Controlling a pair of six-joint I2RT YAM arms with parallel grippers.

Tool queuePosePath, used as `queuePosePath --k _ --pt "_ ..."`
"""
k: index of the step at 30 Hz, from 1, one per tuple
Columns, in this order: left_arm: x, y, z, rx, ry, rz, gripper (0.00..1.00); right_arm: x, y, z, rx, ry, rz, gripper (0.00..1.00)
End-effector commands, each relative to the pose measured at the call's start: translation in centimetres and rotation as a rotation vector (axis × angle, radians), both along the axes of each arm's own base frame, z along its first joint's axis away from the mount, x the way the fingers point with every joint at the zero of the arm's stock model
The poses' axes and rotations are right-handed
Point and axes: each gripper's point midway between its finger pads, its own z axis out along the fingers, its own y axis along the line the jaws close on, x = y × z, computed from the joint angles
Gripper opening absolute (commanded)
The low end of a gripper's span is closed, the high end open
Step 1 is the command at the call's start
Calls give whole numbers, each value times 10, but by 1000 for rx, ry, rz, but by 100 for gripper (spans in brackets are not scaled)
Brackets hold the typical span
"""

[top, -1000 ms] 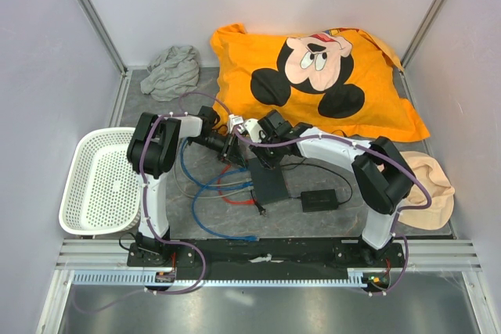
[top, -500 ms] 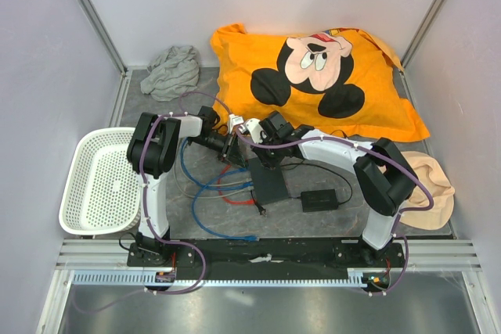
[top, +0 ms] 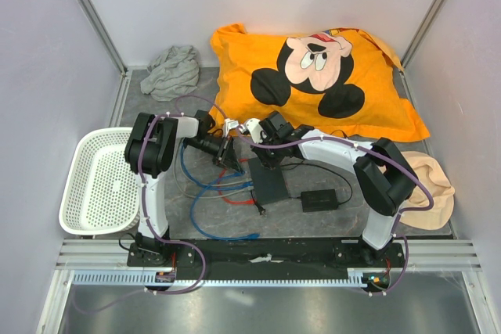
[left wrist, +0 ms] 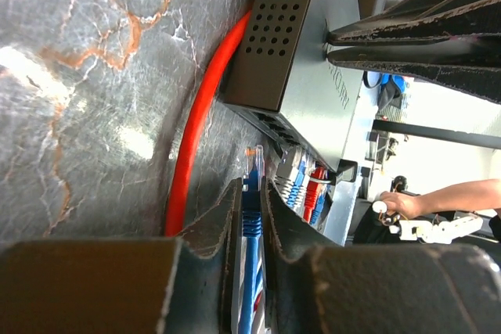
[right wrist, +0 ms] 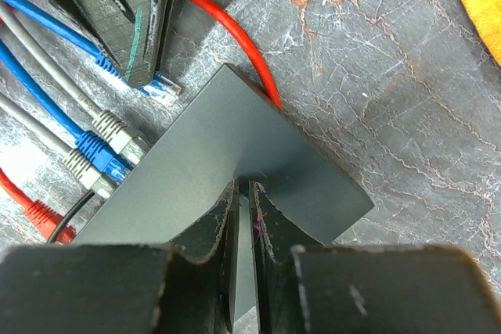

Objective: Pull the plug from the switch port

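Observation:
The tip of the blue plug (left wrist: 253, 168) hangs free. My left gripper should next carry it outward to the orange pillow's edge by the grey cloth and release it.
The switch (top: 267, 181) is a flat black box lying between the arms, also seen in the left wrist view (left wrist: 313, 68) and the right wrist view (right wrist: 227, 146). My left gripper (left wrist: 252, 187) is shut on a blue plug (left wrist: 253, 168). The plug's clear tip (right wrist: 162, 88) hangs free, a short gap from the switch's port edge. My right gripper (right wrist: 243, 187) is shut, its fingertips pressed down on the switch's top. Grey, blue and red plugs (right wrist: 106, 140) sit in the other ports.
A red cable (right wrist: 235, 37) curves round the switch's far end. A small power brick (top: 321, 199) lies right of the switch. A white basket (top: 98, 181) stands at the left, an orange cartoon pillow (top: 313, 76) and grey cloth (top: 172, 72) behind, a beige cloth (top: 430, 189) at the right.
My left gripper has drawn a little to the left, away from the switch, with the blue plug in it. The right gripper stays on the switch.

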Motion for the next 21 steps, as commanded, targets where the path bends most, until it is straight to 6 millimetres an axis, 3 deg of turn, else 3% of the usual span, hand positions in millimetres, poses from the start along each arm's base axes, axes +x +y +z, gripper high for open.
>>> queuePosePath --k 1,11,21 --pt "1 3 4 -6 -40 -16 2 -17 -70 -56 -311 80 -72 17" --pt "1 3 8 0 -40 -13 2 -14 -67 -55 -303 76 -70 18" --pt "12 16 34 69 -213 -46 2 -15 -67 -56 -306 77 -68 18"
